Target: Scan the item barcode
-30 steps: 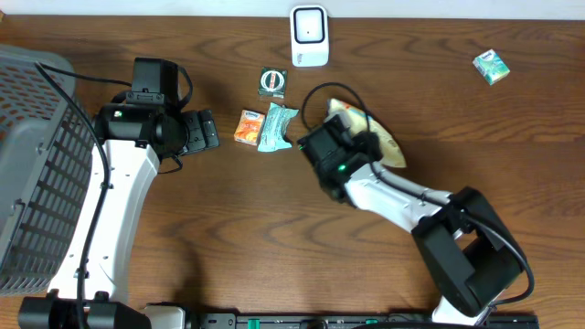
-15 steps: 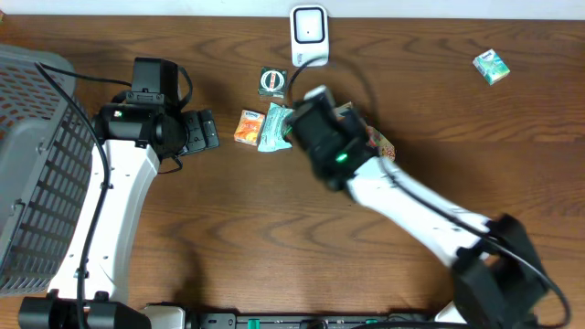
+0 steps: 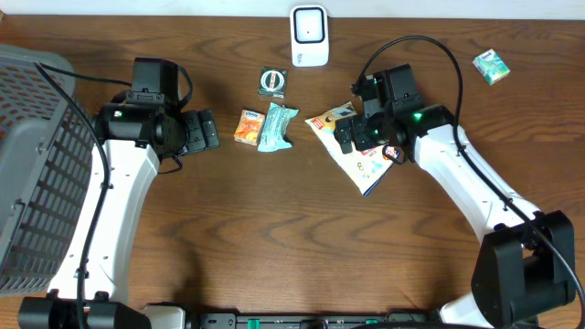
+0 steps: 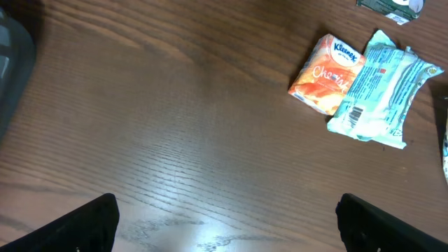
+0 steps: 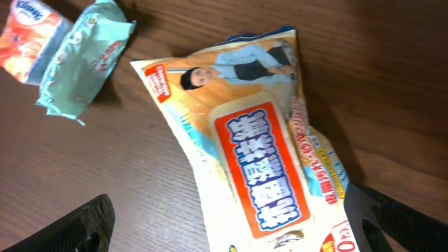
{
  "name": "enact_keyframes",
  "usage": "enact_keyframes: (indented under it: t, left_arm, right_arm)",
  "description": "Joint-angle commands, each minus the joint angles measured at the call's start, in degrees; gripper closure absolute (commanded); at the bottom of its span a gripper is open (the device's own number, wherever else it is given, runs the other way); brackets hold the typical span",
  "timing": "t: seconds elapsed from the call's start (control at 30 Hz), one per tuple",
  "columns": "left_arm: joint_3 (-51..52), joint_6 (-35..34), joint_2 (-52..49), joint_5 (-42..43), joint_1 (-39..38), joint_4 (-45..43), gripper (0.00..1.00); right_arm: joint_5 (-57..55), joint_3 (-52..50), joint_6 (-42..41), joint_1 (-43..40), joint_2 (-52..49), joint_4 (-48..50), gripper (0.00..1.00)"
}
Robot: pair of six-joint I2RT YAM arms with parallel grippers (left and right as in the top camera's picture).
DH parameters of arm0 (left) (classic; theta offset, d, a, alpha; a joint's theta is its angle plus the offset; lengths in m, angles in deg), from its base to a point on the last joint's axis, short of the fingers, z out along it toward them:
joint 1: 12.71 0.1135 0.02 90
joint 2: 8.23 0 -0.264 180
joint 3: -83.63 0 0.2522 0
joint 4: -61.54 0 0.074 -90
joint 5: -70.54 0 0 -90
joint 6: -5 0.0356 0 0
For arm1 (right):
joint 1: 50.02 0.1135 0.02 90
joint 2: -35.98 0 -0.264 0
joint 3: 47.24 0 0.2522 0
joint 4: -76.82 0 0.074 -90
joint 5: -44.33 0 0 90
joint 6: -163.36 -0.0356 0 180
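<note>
The pouch lies flat on the tabletop below my open fingers: my right gripper lowers over the pouch's orange label [image 5: 262,171] and closes from both sides next.
The item is a flat white pouch [image 3: 358,157] with an orange label and blue characters [image 5: 260,164]; it lies loose on the table, right of centre. My right gripper [image 3: 352,135] hovers just over its upper end, open, with its two dark fingertips wide on either side of the pouch [image 5: 231,231] and nothing pinched. The white barcode scanner [image 3: 309,35] stands at the far edge. My left gripper [image 3: 206,131] is open over bare wood [image 4: 227,227], left of the small packs.
An orange tissue pack [image 3: 248,126] and a teal pack [image 3: 276,127] lie side by side near the centre, a dark round-labelled item [image 3: 271,81] behind them. A green box [image 3: 491,66] sits far right. A grey basket [image 3: 37,183] fills the left edge.
The right arm swung from in front of the scanner to the right and opened its jaws; the pouch it carried now lies flat on the table. The left arm stayed still.
</note>
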Motion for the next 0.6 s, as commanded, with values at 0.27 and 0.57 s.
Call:
enact_keyframes:
  t: [0.27, 0.57]
  left_arm:
    - [-0.2, 0.3, -0.3, -0.7, 0.0, 0.2, 0.02]
    - [-0.2, 0.3, -0.3, -0.7, 0.0, 0.1, 0.02]
  right_arm:
    - [-5.5, -1.5, 0.1, -0.3, -5.4, 0.9, 0.01]
    - [-3.6, -1.5, 0.1, 0.2, -14.6, 0.6, 0.09]
